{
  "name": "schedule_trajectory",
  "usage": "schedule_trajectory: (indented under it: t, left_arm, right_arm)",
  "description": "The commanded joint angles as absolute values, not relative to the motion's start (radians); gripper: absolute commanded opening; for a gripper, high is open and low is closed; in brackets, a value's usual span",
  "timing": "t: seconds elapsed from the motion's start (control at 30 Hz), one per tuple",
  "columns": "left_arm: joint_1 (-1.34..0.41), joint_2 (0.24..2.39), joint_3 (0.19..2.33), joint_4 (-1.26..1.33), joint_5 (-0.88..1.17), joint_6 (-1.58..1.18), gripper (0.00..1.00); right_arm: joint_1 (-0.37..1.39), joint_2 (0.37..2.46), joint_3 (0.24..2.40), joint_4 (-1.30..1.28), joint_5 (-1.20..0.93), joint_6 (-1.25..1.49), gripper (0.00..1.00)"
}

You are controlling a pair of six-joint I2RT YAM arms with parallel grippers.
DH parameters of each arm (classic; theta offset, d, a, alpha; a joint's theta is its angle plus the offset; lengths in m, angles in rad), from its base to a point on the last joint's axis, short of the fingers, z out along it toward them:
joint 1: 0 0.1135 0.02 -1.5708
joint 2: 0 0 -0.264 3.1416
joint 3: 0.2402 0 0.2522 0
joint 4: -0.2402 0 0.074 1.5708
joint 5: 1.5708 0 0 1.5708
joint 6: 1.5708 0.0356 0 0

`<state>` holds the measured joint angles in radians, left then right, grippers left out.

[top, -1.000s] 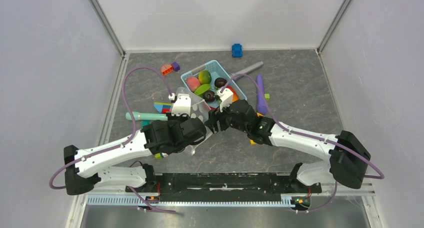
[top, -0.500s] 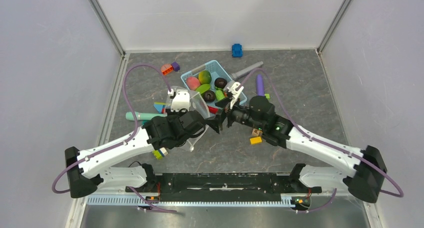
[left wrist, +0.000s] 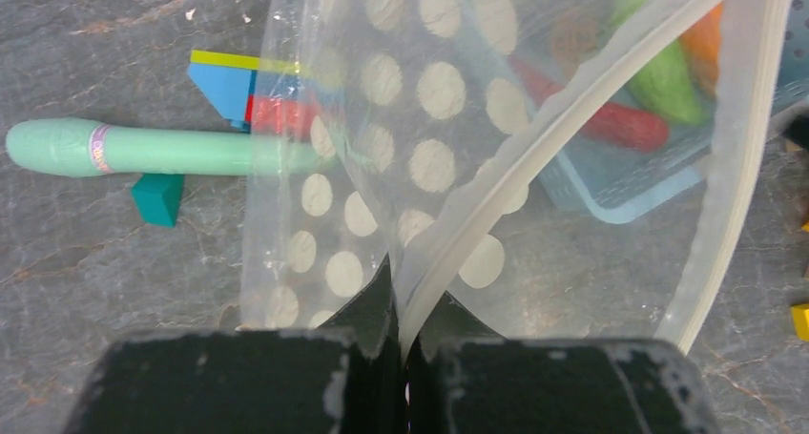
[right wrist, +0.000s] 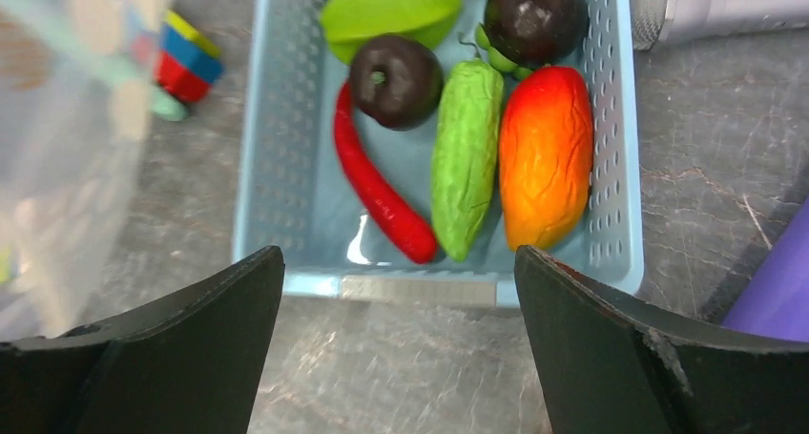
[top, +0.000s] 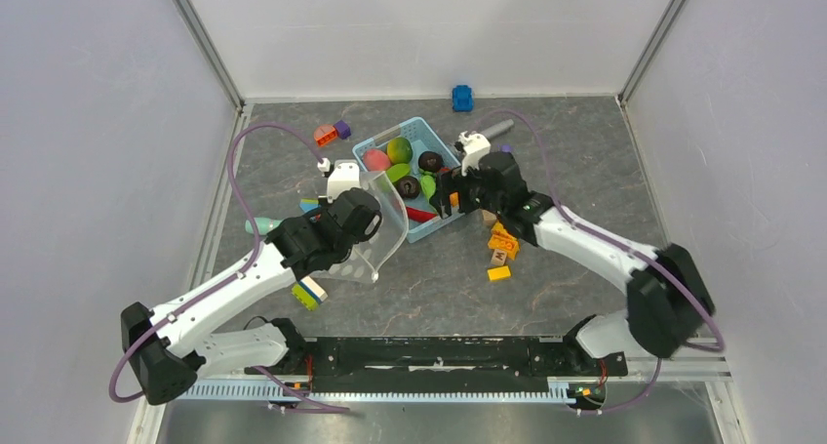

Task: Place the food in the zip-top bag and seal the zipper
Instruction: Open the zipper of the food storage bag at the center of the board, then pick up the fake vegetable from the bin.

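My right gripper should next move across and down onto the dark brown fruit beside the chili. The fruit sits below my gripper and to its left in the top view.
The zip-top bag [top: 378, 231], clear with white dots, hangs open from my left gripper [top: 363, 231]. In the left wrist view my left gripper [left wrist: 405, 296] is shut on the bag's [left wrist: 382, 138] mouth edge, and the zipper [left wrist: 563, 119] runs up and to the right. The food lies in the light-blue basket [right wrist: 277, 148]: a red chili [right wrist: 382, 191], a green gourd [right wrist: 466, 157], an orange mango [right wrist: 546, 153], two dark brown fruits [right wrist: 396, 79], a green piece [right wrist: 389, 10]. A pink fruit [top: 376, 160] shows from above. My right gripper [right wrist: 399, 262] is open and empty over the basket's near edge.
A purple stick [right wrist: 773, 291] and a grey cylinder [right wrist: 725, 0] lie right of the basket. Lettered blocks [top: 502, 244] lie near the right arm. A mint-green cylinder [left wrist: 162, 150] and coloured blocks [left wrist: 224, 81] lie left of the bag. A blue toy [top: 462, 98] sits at the back wall.
My right gripper has drawn away from the bag and swung back to the basket, open. My left gripper has shifted left and back with the bag, which now stands open.
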<state>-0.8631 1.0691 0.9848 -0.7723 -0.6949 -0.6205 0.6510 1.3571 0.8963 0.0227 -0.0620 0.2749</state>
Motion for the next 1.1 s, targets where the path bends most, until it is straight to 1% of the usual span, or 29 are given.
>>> schedule_trajectory:
  t: [0.0,0.13,0.47,0.77,1.0,1.07]
  left_arm:
    - [-0.843,1.071,0.981,-0.674,-0.638,-0.549,0.02]
    - [-0.841,1.078,0.977,-0.675,-0.641,-0.544,0.02]
    - [-0.835,1.085,0.961,-0.691,-0.725,-0.573,0.02]
    - [-0.833,1.076,0.949,-0.692,-0.761,-0.595,0.02]
    - [-0.833,1.068,0.934,-0.699,-0.792,-0.621,0.02]
    - [-0.833,1.071,0.933,-0.700,-0.796,-0.621,0.02]
  right_arm:
    - [0.612,1.526,1.081,-0.036,-0.051,0.250,0.96]
    - [0.609,1.634,1.186,-0.042,-0.070,0.216,0.95]
    - [0.623,1.817,1.267,0.087,-0.152,0.223,0.90]
    - [0.671,1.940,1.371,0.101,-0.061,0.185,0.89]
    - [0.689,2.031,1.427,0.103,-0.022,0.191,0.87]
    - [0.700,2.047,1.428,0.106,0.019,0.197,0.86]
